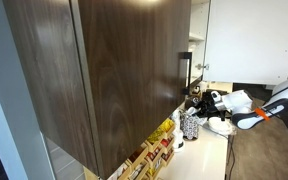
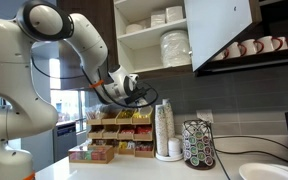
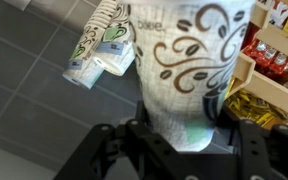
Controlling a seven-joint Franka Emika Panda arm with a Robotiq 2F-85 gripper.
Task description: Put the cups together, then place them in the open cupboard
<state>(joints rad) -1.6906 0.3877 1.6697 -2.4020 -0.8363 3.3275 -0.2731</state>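
Next I will raise my gripper past the cupboard's lower edge and reach outward over the bare shelf beside the white plates to release the cup, since that spot is clear.
My gripper (image 3: 174,150) is shut on a white paper cup with brown swirls (image 3: 184,60), which fills the wrist view between the two black fingers. In an exterior view the gripper (image 2: 134,88) hangs in the air left of a tall stack of paper cups (image 2: 164,128) on the counter; the stack also shows in the wrist view (image 3: 96,45). The open cupboard (image 2: 149,45) is above, with pale shelves of white plates and bowls and its door (image 2: 224,30) swung out. Its dark brown door with bar handle (image 1: 184,72) fills the foreground in an exterior view. I see a short stack of plain white cups beside the tall stack.
A coffee pod carousel (image 2: 197,145) stands right of the cup stack. A rack of condiment packets (image 2: 119,135) sits on the counter below the gripper. Mugs (image 2: 249,47) stand on an open shelf at right. A white plate (image 2: 269,172) lies at the counter's right.
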